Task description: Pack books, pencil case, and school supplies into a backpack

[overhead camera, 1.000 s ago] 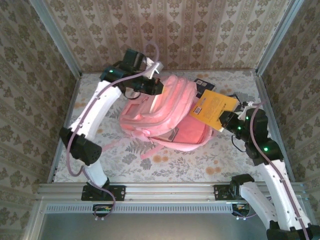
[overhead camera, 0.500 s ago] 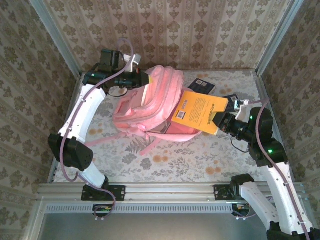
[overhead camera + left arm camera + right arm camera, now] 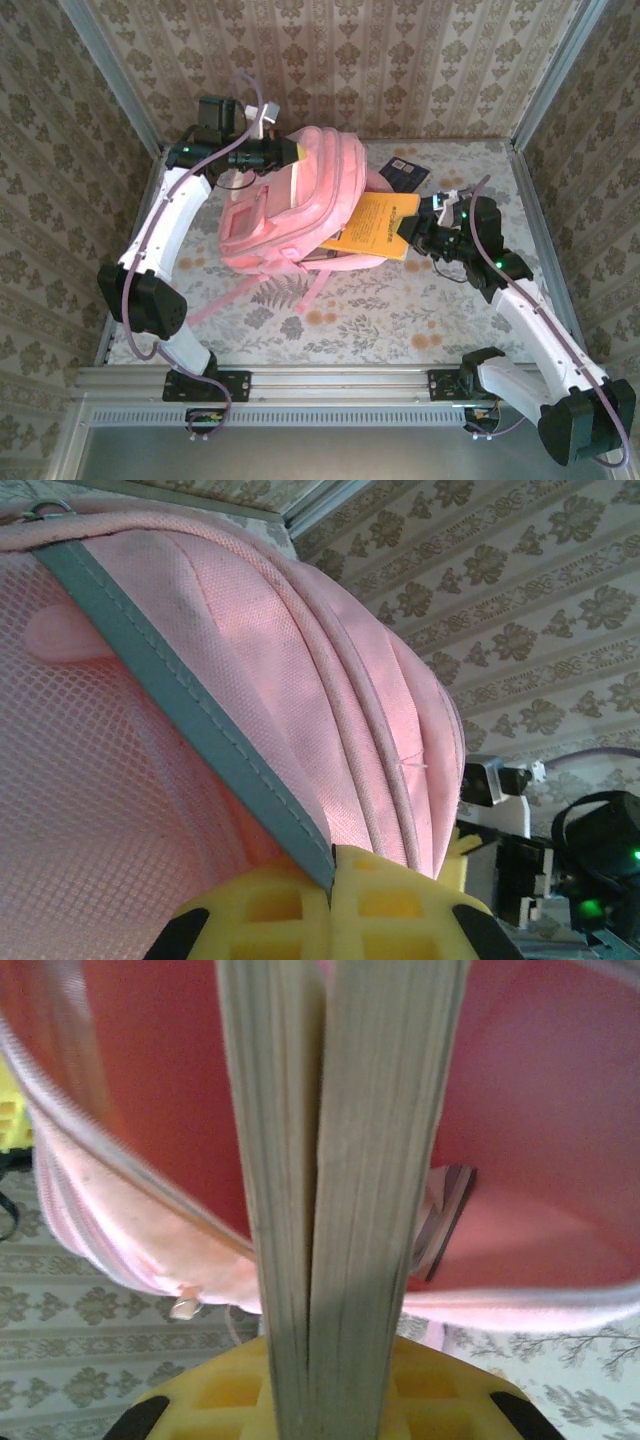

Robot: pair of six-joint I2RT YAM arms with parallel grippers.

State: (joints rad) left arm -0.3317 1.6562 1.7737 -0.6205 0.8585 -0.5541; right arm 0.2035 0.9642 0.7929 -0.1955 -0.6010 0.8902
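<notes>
The held end of the orange-yellow book still sticks out. My right gripper should next push itself and the book through the backpack's opening into its pink interior (image 3: 540, 1110) to let go of the book.
The pink backpack (image 3: 285, 205) lies on the table with its mouth facing right. My left gripper (image 3: 288, 153) is shut on the grey trim (image 3: 200, 730) at its top edge and holds the mouth up. My right gripper (image 3: 412, 228) is shut on the orange-yellow book (image 3: 372, 228), whose far end sits inside the opening. In the right wrist view the book's page edges (image 3: 340, 1190) run up from my gripper (image 3: 335, 1360) into the pink interior (image 3: 540, 1110). A flat framed item (image 3: 445, 1220) lies inside. A dark navy book (image 3: 405, 172) rests behind the backpack. The pencil case is out of view.
The floral table (image 3: 400, 310) is walled by patterned panels, with metal posts at the left (image 3: 110, 80) and right (image 3: 545, 90). A pink strap (image 3: 215, 300) trails toward the front left. The right arm's links (image 3: 520, 300) cross the right side.
My left gripper has pulled the backpack's top edge up and back-left. My right gripper has carried the orange-yellow book leftward and lower, so that its end has gone into the opening.
</notes>
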